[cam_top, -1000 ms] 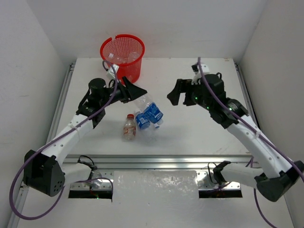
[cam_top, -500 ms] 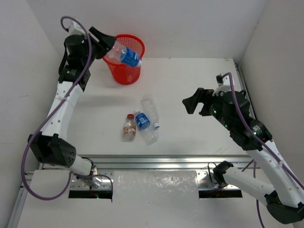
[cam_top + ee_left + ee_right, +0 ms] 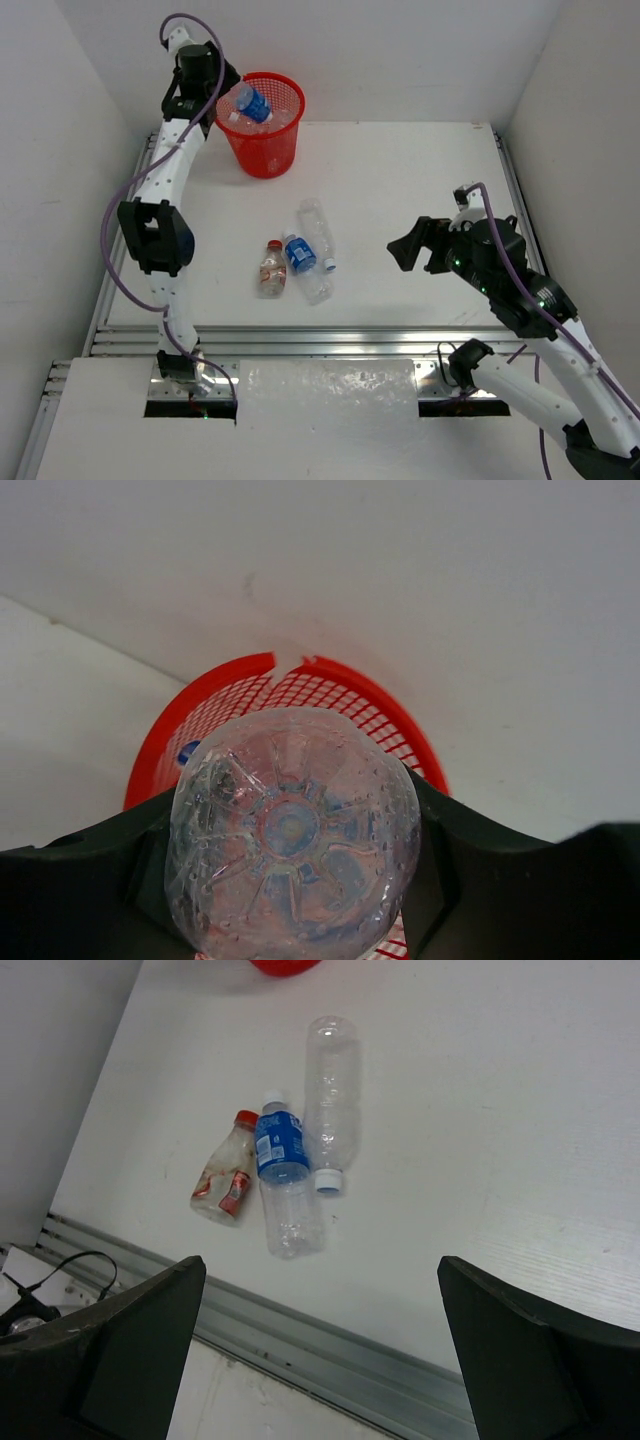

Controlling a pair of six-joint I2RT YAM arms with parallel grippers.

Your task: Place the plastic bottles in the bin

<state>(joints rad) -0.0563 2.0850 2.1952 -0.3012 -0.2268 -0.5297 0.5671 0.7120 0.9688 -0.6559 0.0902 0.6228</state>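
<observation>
My right gripper swings across and down onto the plain bottle's middle [image 3: 317,232] [image 3: 332,1108] next. The bottle is below the open fingers and to their left in the top view.
The red mesh bin [image 3: 262,140] stands at the back left of the table. My left gripper [image 3: 231,96] is shut on a clear bottle with a blue label [image 3: 251,103], held tilted over the bin's rim. In the left wrist view the bottle's base [image 3: 292,830] fills the space between the fingers, with the bin's notched rim [image 3: 350,685] behind. Three bottles lie mid-table: one with a red cap [image 3: 271,268], one with a blue label [image 3: 299,262], and a plain one [image 3: 315,228]. My right gripper [image 3: 410,250] is open and empty, right of them.
The right wrist view shows the red-capped bottle [image 3: 225,1175], the blue-labelled bottle [image 3: 285,1175] and the plain bottle [image 3: 332,1095] close together, with the metal rail [image 3: 330,1360] at the table's near edge. White walls enclose the table on three sides.
My left arm lifted the blue-labelled bottle from the table's middle up to the bin and now holds it over the rim. My right arm drew back to the right.
</observation>
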